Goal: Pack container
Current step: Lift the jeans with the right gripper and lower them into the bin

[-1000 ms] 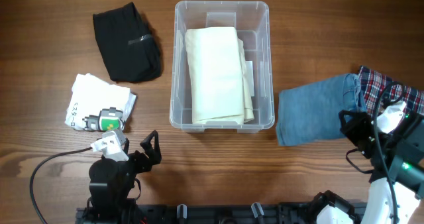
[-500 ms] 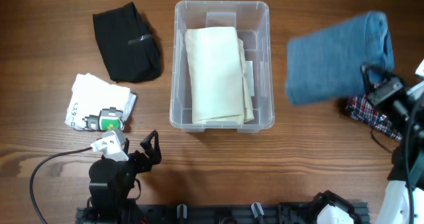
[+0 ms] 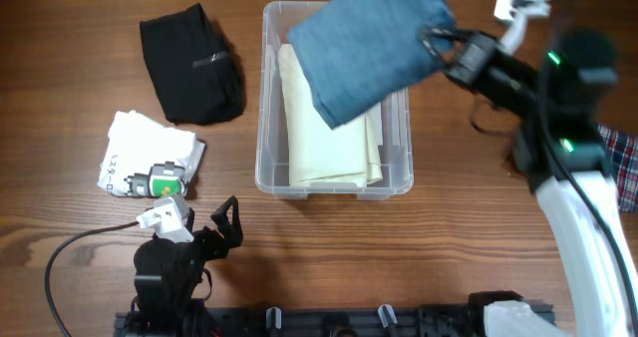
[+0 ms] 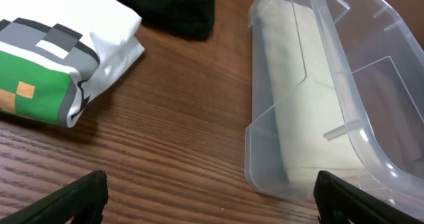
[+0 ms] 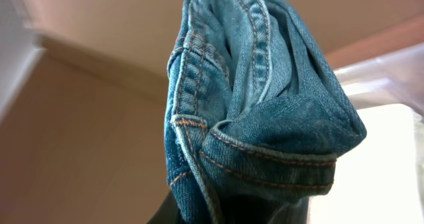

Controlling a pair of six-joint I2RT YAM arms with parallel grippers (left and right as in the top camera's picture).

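Observation:
The container's bare far end [image 3: 290, 20] is below my right gripper and to its left in the overhead view. My right gripper should next move that way, go down and let go of the jeans [image 3: 371, 46].
The clear container [image 3: 274, 172] stands mid-table with a folded cream cloth [image 3: 329, 128] inside it; its near corner [image 4: 265, 151] also shows in the left wrist view. Folded blue jeans [image 3: 371, 46] hang in the air over the container's far right part, and my right gripper [image 3: 439, 48] is shut on their right edge. In the right wrist view the jeans [image 5: 258, 111] fill the middle and hide the jaws. My left gripper [image 3: 227, 222] rests open near the front left edge; its fingertips [image 4: 83, 194] have only bare wood between them.
A black folded garment [image 3: 191, 66] lies at the back left. A white printed garment [image 3: 150, 158] lies left of the container, also seen as a white and green fold [image 4: 53, 71]. A plaid cloth [image 3: 620, 168] shows at the right edge.
The right arm has carried the jeans up and left, from the table at the right to above the container. The left arm has stayed still.

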